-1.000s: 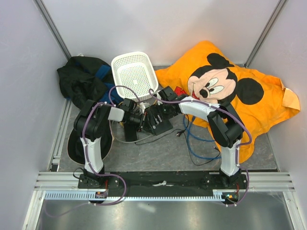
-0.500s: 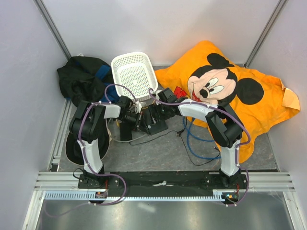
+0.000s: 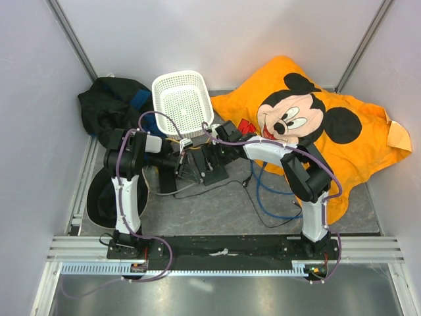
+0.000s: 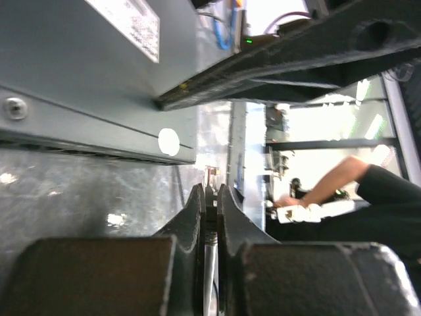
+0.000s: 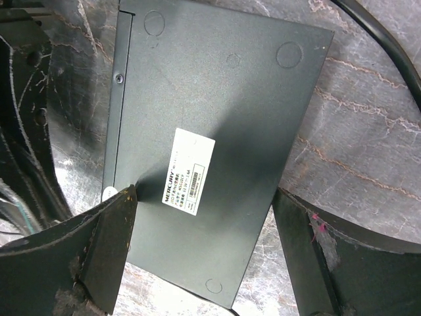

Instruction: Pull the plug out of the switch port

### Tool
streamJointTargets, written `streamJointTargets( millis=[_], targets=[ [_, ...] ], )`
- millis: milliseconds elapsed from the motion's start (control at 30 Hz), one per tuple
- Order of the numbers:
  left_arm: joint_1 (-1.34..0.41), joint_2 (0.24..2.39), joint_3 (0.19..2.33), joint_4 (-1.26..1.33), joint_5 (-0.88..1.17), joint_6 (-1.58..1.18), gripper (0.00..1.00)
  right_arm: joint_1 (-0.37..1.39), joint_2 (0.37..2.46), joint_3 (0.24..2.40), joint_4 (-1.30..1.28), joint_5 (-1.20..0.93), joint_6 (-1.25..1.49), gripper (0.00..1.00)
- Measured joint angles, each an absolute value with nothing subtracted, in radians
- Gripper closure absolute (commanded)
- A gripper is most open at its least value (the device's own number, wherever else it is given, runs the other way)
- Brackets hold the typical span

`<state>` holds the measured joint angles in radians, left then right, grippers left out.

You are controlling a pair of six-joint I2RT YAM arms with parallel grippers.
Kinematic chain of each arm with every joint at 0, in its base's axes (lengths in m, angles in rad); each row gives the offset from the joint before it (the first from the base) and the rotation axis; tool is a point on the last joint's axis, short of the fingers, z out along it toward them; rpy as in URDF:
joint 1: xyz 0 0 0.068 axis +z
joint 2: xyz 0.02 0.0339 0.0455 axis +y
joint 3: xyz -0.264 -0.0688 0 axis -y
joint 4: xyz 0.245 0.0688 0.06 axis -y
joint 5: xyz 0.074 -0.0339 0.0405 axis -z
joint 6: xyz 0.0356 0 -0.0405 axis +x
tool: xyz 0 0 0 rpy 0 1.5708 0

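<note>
I will lift my left gripper past the switch [image 5: 217, 131] next and let go of the plug over the orange pillow by the blue cable, as the plug's tip is clear of the box.
The switch [image 5: 217, 131] is a flat black box with a white label [image 5: 187, 171] lying on the grey table; it also shows in the top view [image 3: 212, 172]. My right gripper [image 5: 204, 204] is open and straddles the box: one fingertip [image 5: 122, 204] rests on its top by the label, the other stands beside its edge. My left gripper [image 4: 210, 194] is shut on a thin plug [image 4: 210, 176] with a grey cable. The plug tip is in free air, apart from the box's edge [image 4: 99, 131]. In the top view the left gripper [image 3: 185, 160] is just left of the switch.
A white basket [image 3: 183, 99] stands behind the grippers. A black power brick [image 3: 167, 180] lies left of the switch. An orange Mickey pillow [image 3: 316, 125] fills the right, with a blue cable [image 3: 273, 194] in front. Black cloth [image 3: 108, 105] lies back left.
My left gripper has pulled back to the left, away from the switch, with the plug in it. The right gripper and the switch have shifted slightly left.
</note>
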<state>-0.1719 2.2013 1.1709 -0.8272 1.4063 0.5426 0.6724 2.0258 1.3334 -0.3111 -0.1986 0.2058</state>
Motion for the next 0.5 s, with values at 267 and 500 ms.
streamJointTargets(
  millis=[267,500],
  targets=[
    [-0.163,2.225,1.203,-1.043,1.423,0.752,0.98,0.664,2.022,1.327,-0.303,-0.214,0.19,0.06],
    [-0.203,2.148,1.198,-1.073,1.324,0.749,0.98,0.653,1.98,1.293,-0.272,-0.231,0.133,0.02]
  ],
)
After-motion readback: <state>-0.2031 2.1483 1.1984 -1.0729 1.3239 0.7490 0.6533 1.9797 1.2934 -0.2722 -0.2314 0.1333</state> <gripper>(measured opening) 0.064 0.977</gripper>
